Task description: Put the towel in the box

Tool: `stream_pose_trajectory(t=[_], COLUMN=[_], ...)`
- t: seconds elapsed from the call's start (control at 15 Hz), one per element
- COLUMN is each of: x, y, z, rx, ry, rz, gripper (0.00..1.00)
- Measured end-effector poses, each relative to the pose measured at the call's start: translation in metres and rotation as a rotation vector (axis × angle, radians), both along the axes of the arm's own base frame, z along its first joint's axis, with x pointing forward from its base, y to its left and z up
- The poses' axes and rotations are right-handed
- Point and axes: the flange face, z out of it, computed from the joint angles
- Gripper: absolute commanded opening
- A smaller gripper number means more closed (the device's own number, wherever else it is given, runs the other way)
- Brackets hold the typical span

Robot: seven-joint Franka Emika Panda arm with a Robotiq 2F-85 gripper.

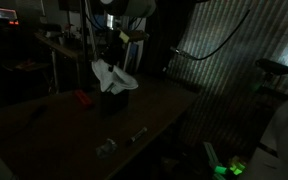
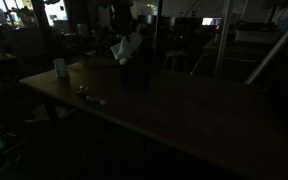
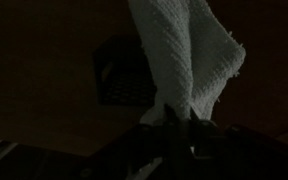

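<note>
My gripper should next move down toward the open top of the dark box [image 1: 115, 99] [image 3: 124, 78] and let go of the towel there, because most of the towel still hangs above the box's rim.
The scene is very dark. A white towel [image 1: 112, 74] hangs from my gripper [image 1: 111, 55] over a dark box [image 1: 115, 99] on the table; its lower end reaches the box's open top. It also shows in an exterior view [image 2: 125, 48] above the box [image 2: 135, 70]. In the wrist view the towel [image 3: 184, 55] drapes away from my gripper [image 3: 180, 122], whose fingers are shut on its end. The box [image 3: 124, 78] lies behind the towel, partly hidden by it.
A red object [image 1: 82, 98] lies on the table beside the box. Small pale items [image 1: 107, 146] lie near the table's front edge. A pale cup [image 2: 60, 67] stands near the table's far corner. Shelving and clutter [image 1: 69, 40] stand behind the table.
</note>
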Motion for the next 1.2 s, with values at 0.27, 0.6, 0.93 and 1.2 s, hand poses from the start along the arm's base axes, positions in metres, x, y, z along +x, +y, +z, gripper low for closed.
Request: stream_pose_trajectory(t=[0.27,0.6,0.93,1.2], x=[0.024,0.039,0.04,0.038], y=[-0.026,-0.024,-0.027,-0.028], z=[-0.008,-0.048,-0.096,-0.105], rx=[-0.007,-0.023,-0.043,-0.043], ry=[0.006,0.083,0.187,0.214], rz=[-0.011,0.029,0.054,0.061], gripper=[0.03,0.03,0.03,0.03])
